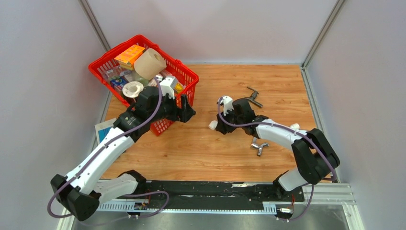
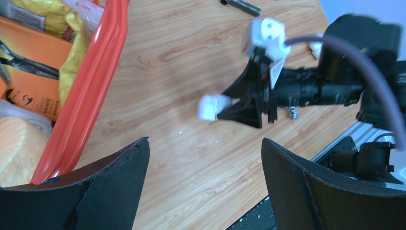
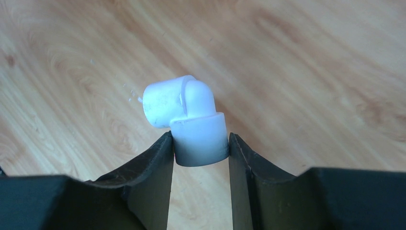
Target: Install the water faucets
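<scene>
The robot's right gripper will next carry the fitting (image 1: 212, 125) back and slightly left in the top view, lower it to the bare wood below and release it.
A white plastic elbow fitting (image 3: 184, 108) is pinched by its lower collar between my right gripper's (image 3: 200, 139) fingers, just above the wooden table (image 1: 201, 153). From above, that gripper (image 1: 216, 126) and the fitting (image 1: 212, 125) sit mid-table. The shiny silver water faucet (image 1: 259, 146) lies on the wood beside the right forearm. The dark grey one (image 1: 253, 97) lies farther back. My left gripper (image 1: 191, 114) hovers next to the red basket, jaws wide and empty (image 2: 205, 148), facing the right gripper (image 2: 249, 108) and its fitting (image 2: 210, 106).
A red plastic basket (image 1: 143, 38) full of household goods stands at the back left, its rim (image 2: 95, 72) close to my left fingers. A small white piece (image 1: 295, 126) rests by the right arm's elbow. Grey walls enclose the table on three sides.
</scene>
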Tool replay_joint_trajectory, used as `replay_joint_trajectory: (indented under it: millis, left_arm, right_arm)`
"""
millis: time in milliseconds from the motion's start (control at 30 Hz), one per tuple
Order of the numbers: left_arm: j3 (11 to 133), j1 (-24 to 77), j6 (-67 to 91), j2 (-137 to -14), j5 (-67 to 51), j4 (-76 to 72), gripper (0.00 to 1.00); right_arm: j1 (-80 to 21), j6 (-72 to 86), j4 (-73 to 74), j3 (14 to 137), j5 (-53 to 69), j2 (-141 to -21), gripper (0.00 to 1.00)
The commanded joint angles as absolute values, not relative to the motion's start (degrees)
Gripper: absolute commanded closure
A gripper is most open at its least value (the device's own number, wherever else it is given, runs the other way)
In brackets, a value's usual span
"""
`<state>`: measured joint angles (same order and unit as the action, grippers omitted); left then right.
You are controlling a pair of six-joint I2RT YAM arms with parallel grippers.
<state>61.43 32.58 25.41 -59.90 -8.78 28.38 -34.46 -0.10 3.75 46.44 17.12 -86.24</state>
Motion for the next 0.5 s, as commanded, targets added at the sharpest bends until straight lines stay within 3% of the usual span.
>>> replay_joint_trajectory:
  millis: [0,167,267,467]
  left_arm:
    - [61.2,32.3,24.1,-54.8,-6.3,29.6,0.07]
    - [60.9,32.4,22.1,-51.3,-3.6,31.9,0.07]
    - [60.9,32.3,21.0,-49.3,-2.2,32.4,0.07]
    - [61.3,32.4,15.5,-46.6,-0.6,31.7,0.07]
  right_arm:
    - [-40.3,0.3,4.6,45.6,19.9,-87.4,0.97]
    - [-44.6,-3.2,6.3,47.8,19.8,-92.2,0.94]
    - [-45.0,-3.6,8.2,49.4,18.1,-94.8,0.87]
    - [-45.1,-1.1,11.9,51.3,15.7,-95.3,0.47]
